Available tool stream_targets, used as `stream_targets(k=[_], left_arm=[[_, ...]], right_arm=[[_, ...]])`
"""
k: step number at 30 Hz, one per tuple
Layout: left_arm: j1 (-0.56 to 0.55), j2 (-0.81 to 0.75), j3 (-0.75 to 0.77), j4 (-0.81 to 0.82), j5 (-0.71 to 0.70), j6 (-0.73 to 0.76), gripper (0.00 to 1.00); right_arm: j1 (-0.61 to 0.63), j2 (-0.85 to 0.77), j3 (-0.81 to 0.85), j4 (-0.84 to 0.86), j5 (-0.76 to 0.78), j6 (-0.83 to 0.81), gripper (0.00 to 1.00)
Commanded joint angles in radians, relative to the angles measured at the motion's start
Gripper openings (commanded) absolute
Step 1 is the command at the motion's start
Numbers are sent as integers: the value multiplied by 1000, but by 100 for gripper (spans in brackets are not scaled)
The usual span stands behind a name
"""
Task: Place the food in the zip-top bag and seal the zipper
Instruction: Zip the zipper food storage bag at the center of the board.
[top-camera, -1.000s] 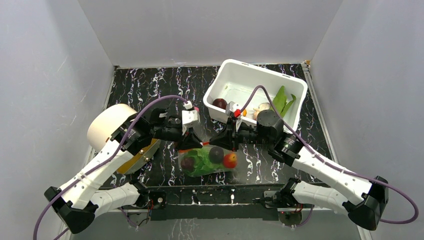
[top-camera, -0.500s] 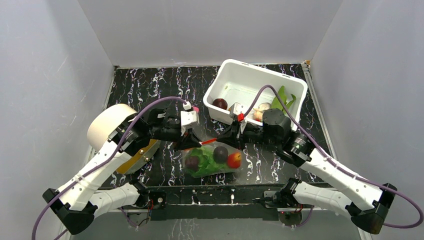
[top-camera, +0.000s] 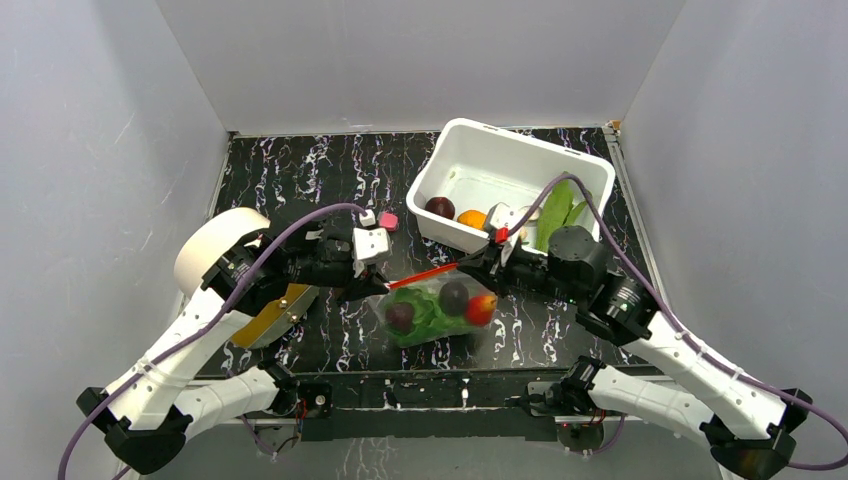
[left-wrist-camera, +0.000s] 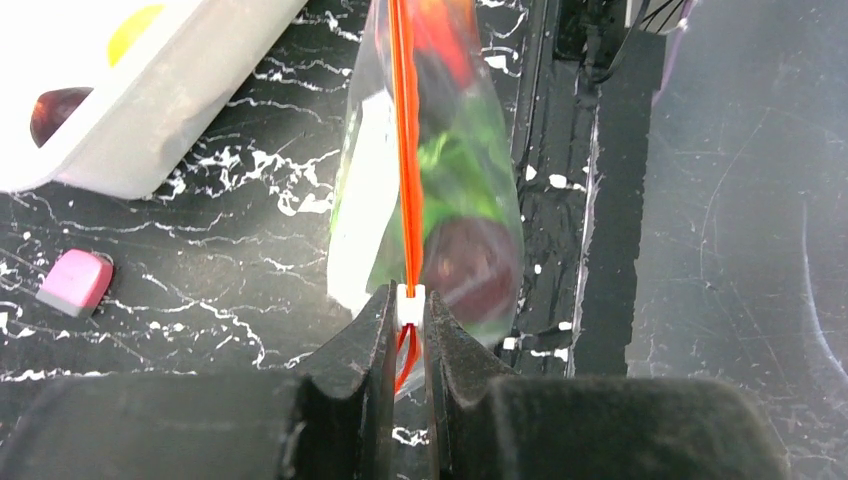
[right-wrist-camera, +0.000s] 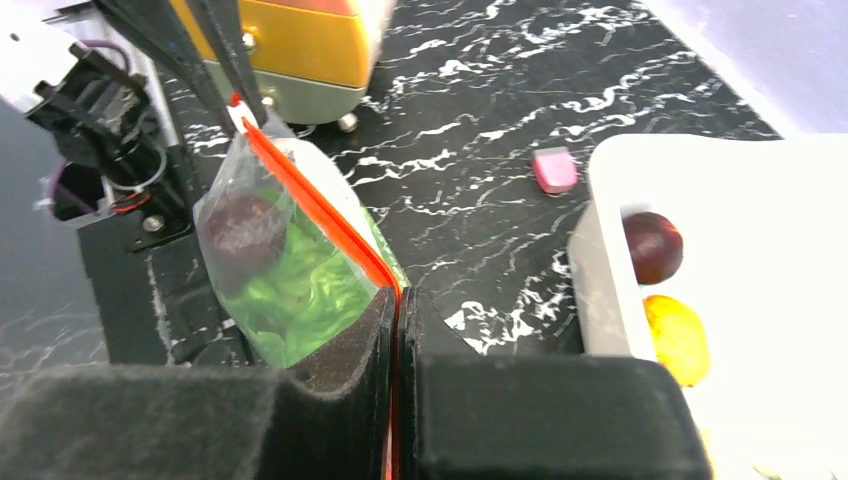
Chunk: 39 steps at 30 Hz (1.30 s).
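My left gripper should next pull the slider the last bit to the zipper's end, and only then go down to the tabletop (top-camera: 336, 312) beside the yellow device and let go of it, since a short piece of the zipper past the slider is still open and the bag hangs.
The clear zip-top bag (top-camera: 436, 312) hangs between my two grippers above the black table. It holds the green cabbage (top-camera: 425, 318), two dark purple rounds (top-camera: 401, 316) and a red tomato (top-camera: 481, 306). Its orange-red zipper (top-camera: 422, 276) is stretched taut. My left gripper (top-camera: 382, 284) is shut on the zipper's white slider (left-wrist-camera: 410, 305) just short of the left end. My right gripper (top-camera: 470, 266) is shut on the zipper's right end (right-wrist-camera: 385, 283). The bag (right-wrist-camera: 290, 270) shows in the right wrist view and also in the left wrist view (left-wrist-camera: 440, 190).
The white tub (top-camera: 470, 160) at the back right holds a purple round (top-camera: 439, 207), an orange piece (top-camera: 471, 217), a mushroom and green pods (top-camera: 556, 208). A pink eraser (top-camera: 389, 220) lies beside it. A white roll (top-camera: 212, 250) and a yellow device (top-camera: 268, 312) sit at left.
The right gripper moved right with the bag. The right gripper pulled away from the left one, so the zipper is now stretched longer and the bag hangs further right.
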Motion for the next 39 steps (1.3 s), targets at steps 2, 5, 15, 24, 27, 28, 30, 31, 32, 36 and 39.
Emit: stream_targets(k=[2, 5, 15, 24, 27, 28, 30, 31, 32, 36, 39], left_arm=[[4, -19, 33, -145, -72, 45, 0], [4, -7, 43, -154, -75, 62, 0], [5, 11, 64, -180, -108, 111, 0], [5, -19, 61, -222, -220, 116, 0], [5, -30, 61, -244, -265, 118, 0], [5, -30, 63, -251, -273, 117, 0], [5, -28, 70, -262, -266, 113, 0], [5, -30, 72, -263, -262, 112, 0], [5, -33, 72, -262, -265, 111, 0], [5, -65, 65, -241, -304, 72, 0], [5, -77, 84, -258, -284, 74, 0]], right_arm=[[-16, -78, 40, 5, 214, -45, 0], [-16, -65, 48, -11, 184, -59, 0], [-16, -90, 45, 17, 347, -47, 0], [-16, -110, 20, 20, 394, -9, 0], [-16, -118, 18, 19, 406, -3, 0], [-17, -120, 21, 17, 400, 0, 0], [-16, -124, 21, 16, 376, 10, 0], [-16, -125, 16, 15, 364, 18, 0], [-16, -125, 11, 12, 357, 27, 0], [-16, -149, -9, 8, 332, 75, 0], [-16, -188, -14, -1, 336, 100, 0]])
